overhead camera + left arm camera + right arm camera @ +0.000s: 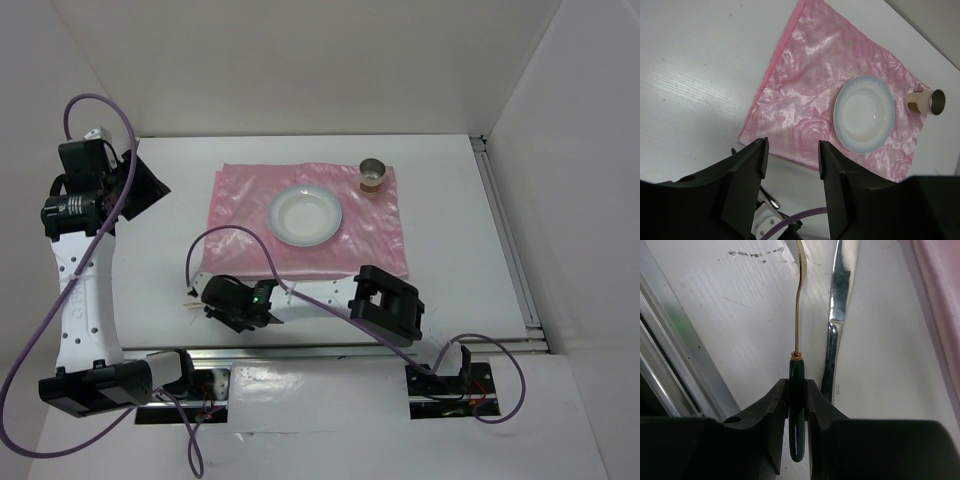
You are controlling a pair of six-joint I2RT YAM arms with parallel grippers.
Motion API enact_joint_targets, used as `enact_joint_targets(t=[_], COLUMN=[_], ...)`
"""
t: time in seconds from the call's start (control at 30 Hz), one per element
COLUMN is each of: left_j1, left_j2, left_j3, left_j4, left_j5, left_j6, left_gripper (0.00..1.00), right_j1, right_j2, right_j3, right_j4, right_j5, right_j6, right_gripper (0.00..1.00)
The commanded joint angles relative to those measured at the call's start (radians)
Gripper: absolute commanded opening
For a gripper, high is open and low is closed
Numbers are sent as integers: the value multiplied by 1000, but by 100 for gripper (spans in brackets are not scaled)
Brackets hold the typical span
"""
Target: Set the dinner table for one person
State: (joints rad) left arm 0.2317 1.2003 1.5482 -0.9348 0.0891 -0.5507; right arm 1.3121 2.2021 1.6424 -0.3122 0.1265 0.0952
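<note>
My right gripper will lift outward, turn the fork so it points outward and put it down on the cloth beside the plate, opposite the cup (pixel 373 177). The cloth is bare there.
On the white dinner table (pixel 455 215) lies a pink cloth (pixel 240 205) with a white plate (pixel 305 215) on it and a small metal-lined cup (pixel 373 177) at its far right corner. My right gripper (pixel 797 387) is shut on the dark green handle (pixel 797 371) of a gold-stemmed utensil, low over the table by the front left. A knife (pixel 841 285) with a silver blade lies beside it. My left gripper (pixel 791 155) is open and empty, held high at the left. Its view shows the plate (pixel 864 120) and the cup (pixel 926 101).
The metal rail (pixel 670 355) runs along the table's front edge close to the right gripper (pixel 212 300). White walls close in three sides. The purple cable (pixel 250 245) loops over the table in front of the cloth. The left arm (pixel 85 290) stands at the left.
</note>
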Motion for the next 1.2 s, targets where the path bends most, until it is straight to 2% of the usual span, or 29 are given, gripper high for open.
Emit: enact_joint_targets(t=[0.0,0.17,0.27,0.43,0.6,0.8,1.17], left_j1=[3,3,3,3,3,3,3], left_j2=[-22,-22,-34,-70,-103,-122,-154], left_j3=[32,64,82,92,69,-28,-68], left_j4=[21,11,11,2,24,10,1], left_j5=[-17,-17,-26,-178,-137,-134,-143], left_j6=[17,6,-8,-91,-129,-129,-98], left_gripper=[61,61,61,61,61,60,59], right_j1=[-1,-43,-114,-310,-431,-470,-479], right_j2=[-117,-179,-179,-91,1,194,268], right_j3=[69,82,109,264,353,575,594], right_j4=[-22,-51,-105,-189,-146,-200,-162], right_j5=[44,53,62,-31,-82,-57,-57], right_j6=[5,64,139,432,619,698,870], right_gripper=[0,0,0,0,0,0,0])
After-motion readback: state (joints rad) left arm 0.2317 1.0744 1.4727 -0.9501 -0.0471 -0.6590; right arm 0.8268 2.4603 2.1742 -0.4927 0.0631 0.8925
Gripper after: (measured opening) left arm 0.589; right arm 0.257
